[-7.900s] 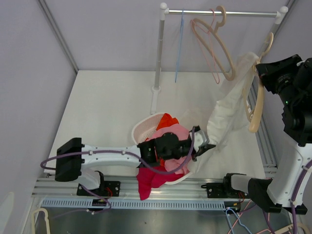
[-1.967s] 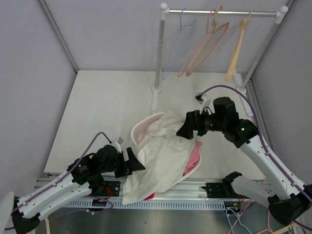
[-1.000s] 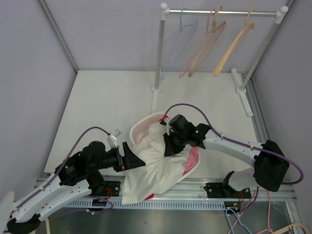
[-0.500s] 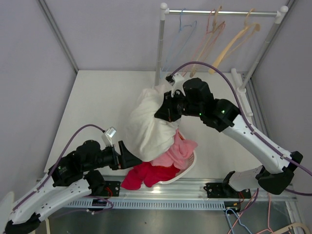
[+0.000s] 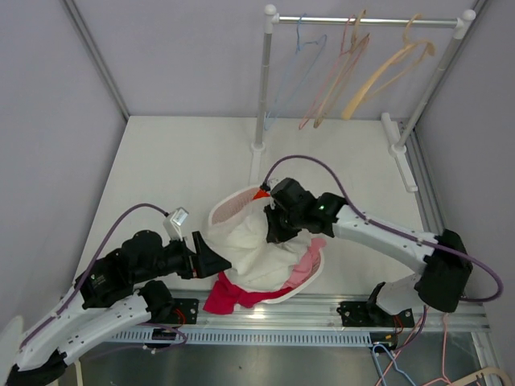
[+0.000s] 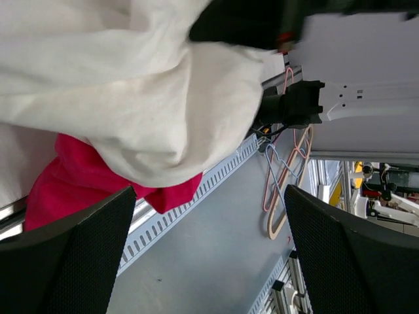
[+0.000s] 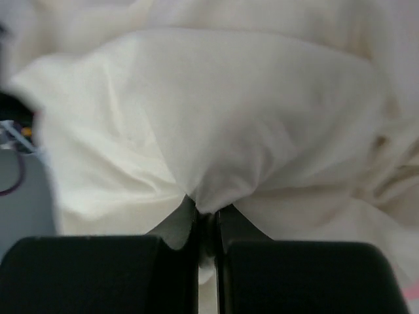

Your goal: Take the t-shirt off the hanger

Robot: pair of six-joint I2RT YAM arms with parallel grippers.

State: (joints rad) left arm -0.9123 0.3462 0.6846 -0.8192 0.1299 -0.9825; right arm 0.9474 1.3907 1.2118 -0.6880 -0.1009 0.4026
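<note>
Next, my right gripper will lower the t-shirt's pinched fold into the white basket below, shift left in the top view and release the t-shirt.
The cream t-shirt (image 5: pixel 253 249) lies bunched on top of the clothes in the white basket (image 5: pixel 229 206), off any hanger. My right gripper (image 5: pixel 272 233) is shut on a pinch of its cloth (image 7: pixel 209 190), low over the basket. The bare cream hanger (image 5: pixel 386 60) hangs from the rail (image 5: pixel 370 22) at the back right. My left gripper (image 5: pixel 216 265) stands open just left of the basket, nothing between its black fingers (image 6: pixel 72 255). The left wrist view has the t-shirt (image 6: pixel 131 85) filling its upper half.
Red (image 5: pixel 229 296) and pink (image 5: pixel 306 264) garments spill from under the t-shirt over the basket's near rim. A blue hanger (image 5: pixel 291 68) and pink hangers (image 5: pixel 338 72) hang on the same rail. The rack's post (image 5: pixel 261 80) stands behind the basket. Loose hangers (image 6: pixel 285 176) lie below the table's front rail.
My right gripper has come down from high by the rack at the back right, lowering the t-shirt onto the basket's clothes. The hangers on the rail still swing. My left arm has moved away to the left and its gripper has opened.
</note>
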